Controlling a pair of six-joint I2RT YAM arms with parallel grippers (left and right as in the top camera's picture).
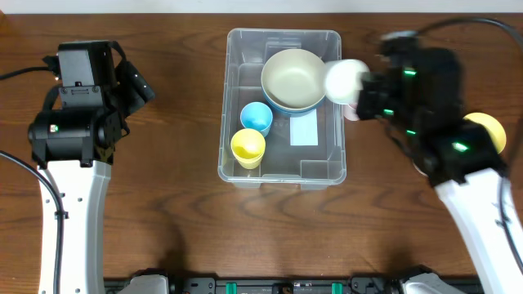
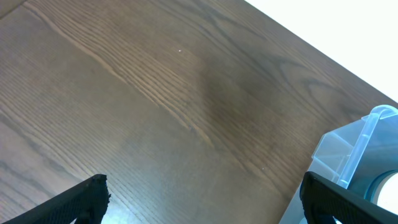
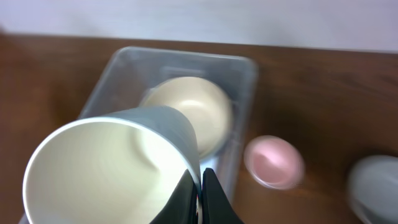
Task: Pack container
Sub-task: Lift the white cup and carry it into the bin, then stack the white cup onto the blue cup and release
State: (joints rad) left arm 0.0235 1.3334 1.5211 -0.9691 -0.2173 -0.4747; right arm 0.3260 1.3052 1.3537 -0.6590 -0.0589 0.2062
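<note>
The blue cup [image 1: 256, 117] is standing empty below, so my right gripper will next cross over to its left in the overhead view, lower the white cup [image 1: 345, 78] inside it and let go.
The container [image 1: 225, 106], a large clear bin, stands at the table's middle. It holds a cream bowl [image 1: 292, 76] nested in a blue one, a blue cup [image 1: 256, 117] and a yellow cup [image 1: 248, 147]. My right gripper [image 1: 365, 86] is shut on the rim of a white cup [image 1: 345, 78], which hangs over the container's right rim. In the right wrist view the closed fingers [image 3: 200, 190] pinch the white cup's [image 3: 112, 168] wall above the container [image 3: 245, 68]. My left gripper [image 2: 205, 199] is open over bare wood to the left, with the container's corner [image 2: 354, 149] at its right.
A pink cup [image 3: 273, 162] stands on the table just right of the container, also visible from overhead [image 1: 352, 113]. A yellow bowl [image 1: 488, 131] sits at the far right beside my right arm. A pale grey item [image 3: 373, 183] lies blurred near it.
</note>
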